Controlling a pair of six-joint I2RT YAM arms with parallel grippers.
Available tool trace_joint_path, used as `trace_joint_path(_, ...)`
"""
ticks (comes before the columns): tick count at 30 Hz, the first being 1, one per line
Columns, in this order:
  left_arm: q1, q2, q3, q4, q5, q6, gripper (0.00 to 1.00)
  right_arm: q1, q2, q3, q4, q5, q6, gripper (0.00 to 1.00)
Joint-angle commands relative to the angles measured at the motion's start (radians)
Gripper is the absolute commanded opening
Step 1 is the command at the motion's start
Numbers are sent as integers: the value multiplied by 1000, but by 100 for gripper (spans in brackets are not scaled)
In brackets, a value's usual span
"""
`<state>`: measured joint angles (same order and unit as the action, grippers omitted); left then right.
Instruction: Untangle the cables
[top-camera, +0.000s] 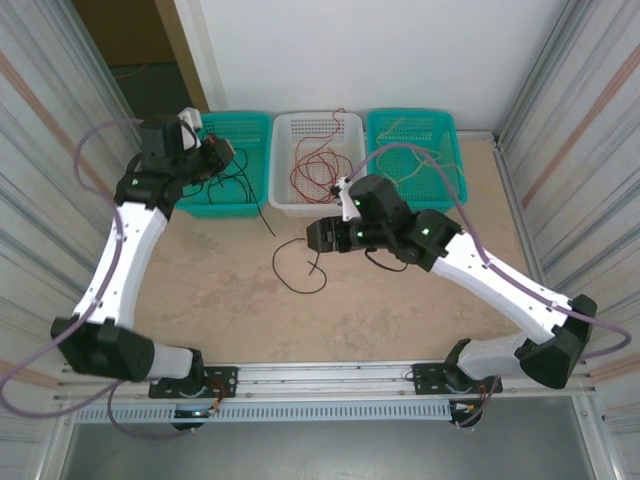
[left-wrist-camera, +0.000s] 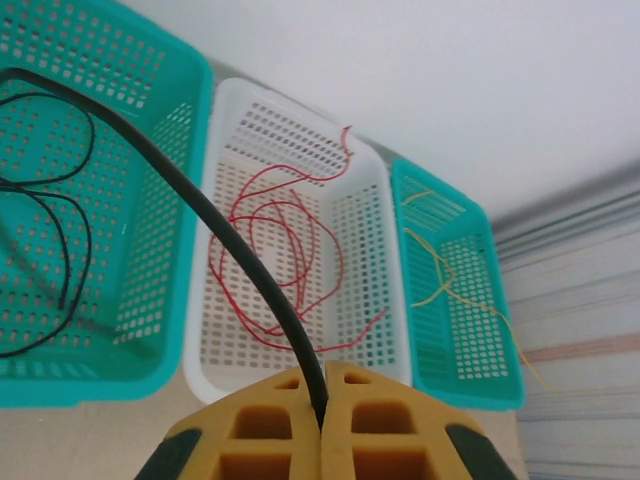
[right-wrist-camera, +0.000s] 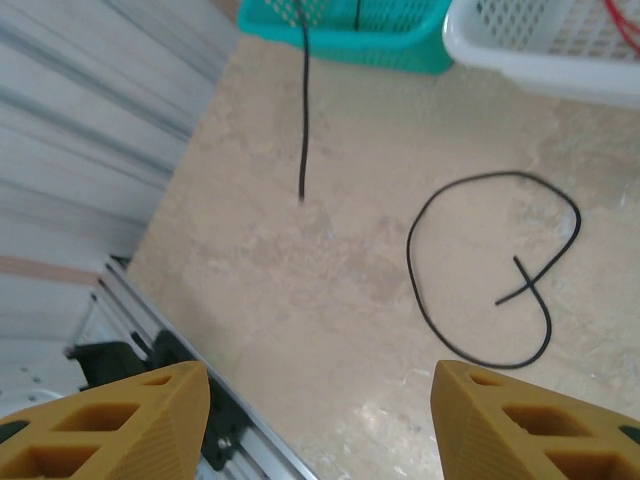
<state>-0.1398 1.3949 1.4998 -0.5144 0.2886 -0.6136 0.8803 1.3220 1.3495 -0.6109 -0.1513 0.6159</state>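
The teal basket holding curled black cable (top-camera: 234, 182) (left-wrist-camera: 60, 215) is below my left gripper, so it will next move outward and slightly down and let go of this cable with its own color.
My left gripper (left-wrist-camera: 322, 405) is shut on a black cable (left-wrist-camera: 200, 200) and hovers at the left teal basket (top-camera: 225, 205). More black cable (left-wrist-camera: 75, 215) lies curled inside that basket. One black strand (top-camera: 262, 212) trails out of the basket onto the table. A black cable loop (right-wrist-camera: 480, 270) lies on the table in front of my right gripper (right-wrist-camera: 320, 420), which is open with nothing between its fingers. In the top view the right gripper (top-camera: 315, 237) is just right of that loop (top-camera: 300, 272). Red cable (left-wrist-camera: 280, 250) lies in the white basket (left-wrist-camera: 225, 370). Yellow cable (left-wrist-camera: 440, 270) lies in the right teal basket (left-wrist-camera: 465, 390).
The three baskets stand in a row against the back wall (top-camera: 380, 50). Corrugated panels (top-camera: 40, 150) close in both sides. A metal rail (top-camera: 320, 380) runs along the near edge, with both arm bases on it.
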Motion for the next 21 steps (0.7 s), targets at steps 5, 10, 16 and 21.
trace_joint_path(5,59,189,206,-10,67,73,0,26,28,-8,-26,51,-29,58)
trace_joint_path(10,104,332,327,16,92,44,9,28,50,-7,-27,46,-31,58)
trace_joint_path(16,115,385,365,-41,125,20,65,65,111,-2,-37,77,-43,58)
trace_joint_path(21,86,202,188,-68,-20,39,71,100,204,3,-26,88,-51,57)
